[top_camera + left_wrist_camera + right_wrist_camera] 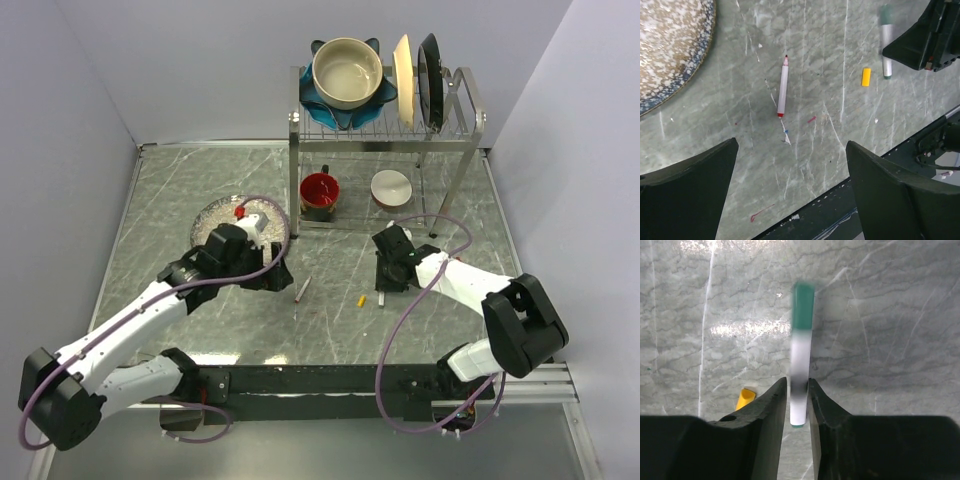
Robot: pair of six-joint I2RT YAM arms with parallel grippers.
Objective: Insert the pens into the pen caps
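Note:
Next I will move my left gripper to the right in the top view and down onto the red-tipped pen's body, since its empty fingers still hover short of it.
A red-tipped white pen (301, 291) (783, 86) lies on the marble table between the two arms. My left gripper (272, 276) (791, 142) hovers open above the table just short of it, with nothing between its fingers. A short yellow pen cap (361, 299) (866, 77) (745, 398) lies to the pen's right. A white pen with a green cap (801, 355) (886, 50) stands between the fingers of my right gripper (385, 278) (798, 382). This pen looks blurred while the fingers look sharp, and the jaws stand a little wider than its barrel.
A speckled plate (222, 215) (665, 45) sits behind the left gripper. A metal dish rack (470, 140) at the back carries bowls and upright plates, with a red mug (319, 190) and a white bowl (390, 187) under it. A black rail (320, 380) runs along the near edge.

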